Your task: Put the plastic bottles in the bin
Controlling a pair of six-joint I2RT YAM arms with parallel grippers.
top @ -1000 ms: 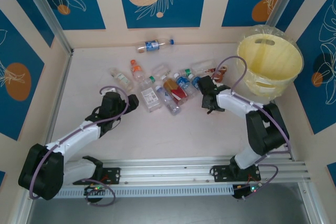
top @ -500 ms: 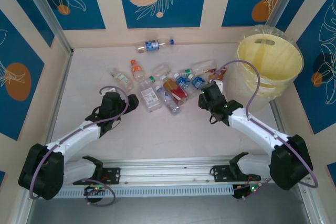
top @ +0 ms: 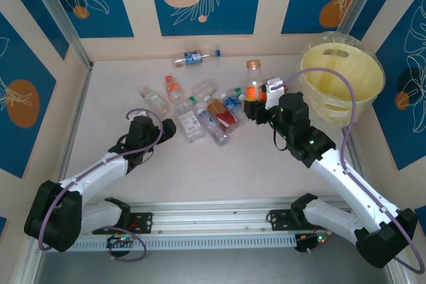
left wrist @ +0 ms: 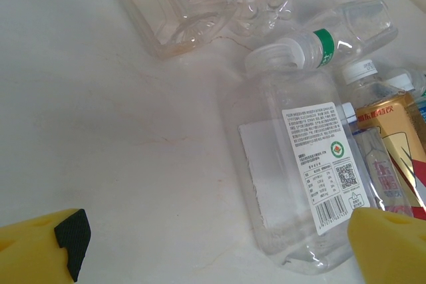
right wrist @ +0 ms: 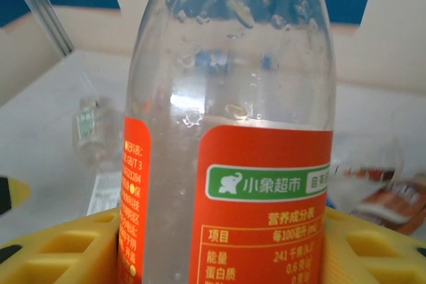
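Note:
The clear orange-label bottle goes over the bin's rim and down into the pale-yellow bin's opening next. My right gripper releases it there, since the bin stands open-topped.
My right gripper is shut on a clear bottle with an orange label, held upright above the table, left of the pale-yellow bin. In the right wrist view that orange-label bottle stands between the yellow fingers. A cluster of plastic bottles lies on the table. My left gripper rests open beside a square clear bottle with a white label; in the left wrist view that white-label bottle lies just ahead of the yellow fingertips.
One blue-label bottle lies alone near the back wall. Side walls close the table on the left and right. A rail runs along the near edge by the arm bases.
The right arm lifted the orange-label bottle out of the cluster and swung it upright. The left arm has not moved.

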